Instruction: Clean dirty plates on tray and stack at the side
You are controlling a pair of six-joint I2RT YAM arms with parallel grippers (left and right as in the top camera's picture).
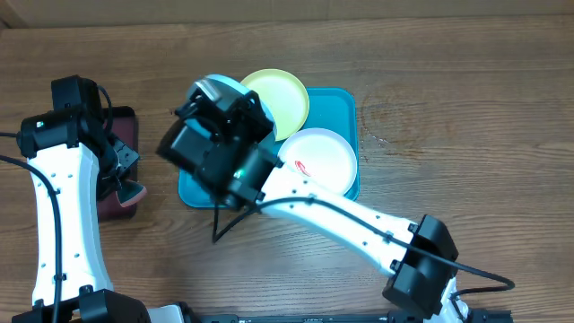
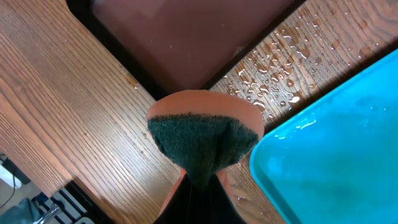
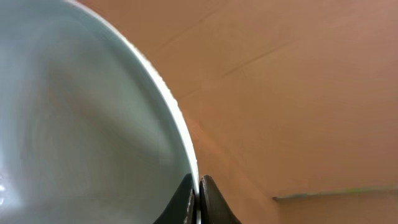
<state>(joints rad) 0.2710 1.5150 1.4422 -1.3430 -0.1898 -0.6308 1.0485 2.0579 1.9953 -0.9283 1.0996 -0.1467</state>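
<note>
The right gripper swings to the right in the overhead view next, lowers the light blue plate [image 1: 235,83] onto the open wood past the white plate and releases it.
My right gripper [image 3: 198,186] is shut on the rim of the light blue plate [image 3: 81,124] and holds it tilted up; from overhead the plate [image 1: 235,83] peeks out behind the wrist above the teal tray's [image 1: 345,100] left end. The yellow-green plate [image 1: 282,99] lies at the tray's far side. The white plate [image 1: 321,154], with a small red smear, lies at its right. My left gripper [image 2: 199,186] is shut on an orange sponge with a dark green scrub face [image 2: 202,134], over the table between the two trays. It also shows in the overhead view [image 1: 126,184].
A dark maroon black-rimmed tray [image 2: 186,37] lies left of the teal tray [image 2: 336,143]; overhead it is [image 1: 126,126]. Water droplets [image 2: 280,74] sit on the wood between them. The right arm [image 1: 359,224] crosses the table's front middle.
</note>
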